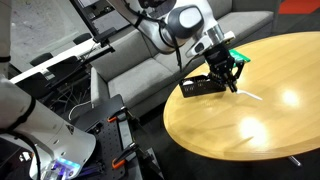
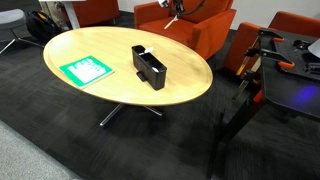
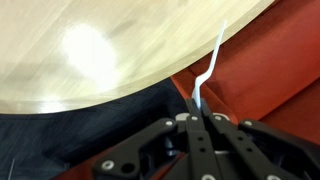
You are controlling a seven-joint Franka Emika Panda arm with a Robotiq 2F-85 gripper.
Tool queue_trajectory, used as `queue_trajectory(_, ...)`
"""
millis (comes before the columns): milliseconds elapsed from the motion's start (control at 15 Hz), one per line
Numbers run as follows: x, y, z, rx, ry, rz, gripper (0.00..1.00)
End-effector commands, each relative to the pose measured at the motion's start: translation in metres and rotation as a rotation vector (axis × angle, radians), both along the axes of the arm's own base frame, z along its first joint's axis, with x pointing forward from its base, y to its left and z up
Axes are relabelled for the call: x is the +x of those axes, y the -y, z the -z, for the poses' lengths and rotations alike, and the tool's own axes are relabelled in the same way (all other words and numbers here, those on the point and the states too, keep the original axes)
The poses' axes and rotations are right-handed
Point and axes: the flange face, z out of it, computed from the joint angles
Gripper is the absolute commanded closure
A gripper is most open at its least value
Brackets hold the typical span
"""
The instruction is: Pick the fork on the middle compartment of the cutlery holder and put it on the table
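The fork still hangs high, so I should lower it next onto the bare tabletop clear of the cutlery holder point(image 1: 199, 87) and release it.
My gripper point(image 3: 198, 108) is shut on the fork point(image 3: 210, 62), a thin pale fork that sticks out beyond the fingertips. In the wrist view it hangs over the edge of the light-wood table point(image 3: 90, 50), with red upholstery below. In an exterior view my gripper point(image 1: 230, 80) is raised beside the cutlery holder point(image 1: 199, 87), a black box on the table point(image 1: 250, 125). The cutlery holder point(image 2: 150, 67) also shows on the table point(image 2: 110, 50) in the second exterior view. There my gripper point(image 2: 179, 8) barely shows at the top edge. The middle compartment's inside is not visible.
A green flat card point(image 2: 87, 69) lies on the table near the box. Red chairs point(image 2: 200, 30) stand behind the table, and a grey sofa point(image 1: 130, 60) is beside it. A black stand with equipment point(image 2: 270, 60) stands off to the side.
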Motion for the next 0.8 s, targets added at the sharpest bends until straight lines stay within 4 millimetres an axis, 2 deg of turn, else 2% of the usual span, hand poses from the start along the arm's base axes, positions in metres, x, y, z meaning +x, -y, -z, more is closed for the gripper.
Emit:
queue_trajectory(0,-0.034,-0.005,0.06,0.014,0.022,0.086,0.99)
queue_trajectory(200,-0.056,-0.012,0.105,0.029,-0.013,0.141,0.99)
queue_trajectory(400,-0.071,-0.017,0.134,0.034,-0.042,0.187,0.99)
queue_trajectory(467,-0.074,-0.019,0.139,0.034,-0.048,0.194,0.71)
queue_trajectory(600,-0.079,-0.021,0.142,0.028,-0.052,0.196,0.64)
queue_trajectory(733,-0.081,-0.022,0.132,0.022,-0.032,0.193,0.48)
